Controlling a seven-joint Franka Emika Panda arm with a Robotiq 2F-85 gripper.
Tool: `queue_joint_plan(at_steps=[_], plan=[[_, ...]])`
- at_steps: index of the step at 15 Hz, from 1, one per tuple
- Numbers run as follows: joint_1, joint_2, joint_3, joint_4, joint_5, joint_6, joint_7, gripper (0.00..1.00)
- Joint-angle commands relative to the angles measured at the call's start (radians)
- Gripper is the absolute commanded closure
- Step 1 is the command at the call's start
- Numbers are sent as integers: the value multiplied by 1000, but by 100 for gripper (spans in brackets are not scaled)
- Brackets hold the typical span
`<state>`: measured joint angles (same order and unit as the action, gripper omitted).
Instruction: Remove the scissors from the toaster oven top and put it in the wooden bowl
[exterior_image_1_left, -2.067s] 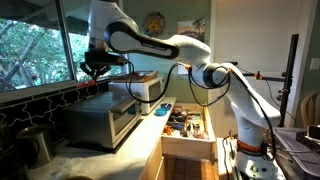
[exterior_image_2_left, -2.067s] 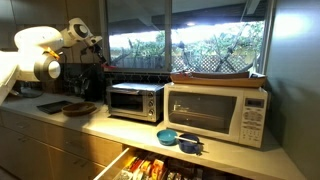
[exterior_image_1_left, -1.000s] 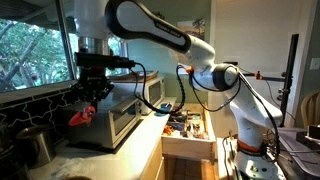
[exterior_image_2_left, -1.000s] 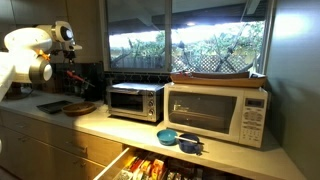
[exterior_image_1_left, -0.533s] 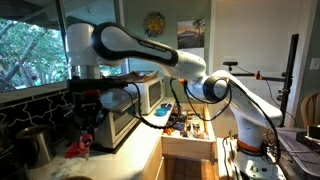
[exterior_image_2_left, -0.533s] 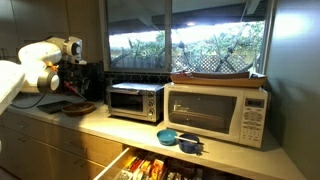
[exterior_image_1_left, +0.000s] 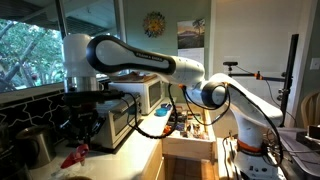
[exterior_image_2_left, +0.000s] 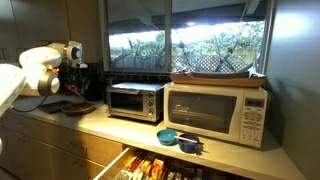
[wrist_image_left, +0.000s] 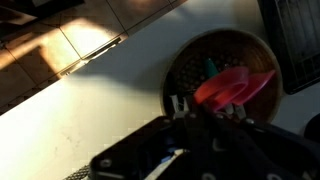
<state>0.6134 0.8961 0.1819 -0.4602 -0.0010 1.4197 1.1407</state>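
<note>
The wooden bowl's open inside lies below the gripper and the red handles, so the robot should next lower its gripper toward it and let go of the scissors (exterior_image_1_left: 73, 155) within the bowl's rim.
My gripper (wrist_image_left: 208, 106) is shut on the scissors (wrist_image_left: 236, 84); their red handles stick out between the fingers, right above the round wooden bowl (wrist_image_left: 195, 62) on the white counter. In an exterior view the scissors (exterior_image_1_left: 73, 155) hang low under the gripper (exterior_image_1_left: 82, 135), in front of the silver toaster oven (exterior_image_1_left: 112, 118). In an exterior view the gripper (exterior_image_2_left: 72, 88) sits just above the wooden bowl (exterior_image_2_left: 82, 108), to the left of the toaster oven (exterior_image_2_left: 135, 101). The oven top is bare.
A white microwave (exterior_image_2_left: 216, 113) with a tray on top stands beside the toaster oven. Small blue bowls (exterior_image_2_left: 180, 140) sit on the counter edge above an open, filled drawer (exterior_image_1_left: 186, 126). A metal pot (exterior_image_1_left: 35, 146) stands by the window. A dark tray (wrist_image_left: 298, 40) lies next to the bowl.
The arm has swung away from the toaster oven top and come down towards the counter, carrying the scissors to just above the wooden bowl.
</note>
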Motion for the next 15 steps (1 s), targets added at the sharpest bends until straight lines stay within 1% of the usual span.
queue_joint_plan(at_steps=[1,7,10,12,14,15], plan=[[91,85,-86,38,-78,39,-107,99],[209,156,-219,42,-233,76,-245,99],[247,182,-284,53,-308,135,-302,99],[258,193,-320,42,-343,244,-300,99],[255,205,-329,35,-339,345,-282,99],[250,210,-324,36,-325,372,-286,69]])
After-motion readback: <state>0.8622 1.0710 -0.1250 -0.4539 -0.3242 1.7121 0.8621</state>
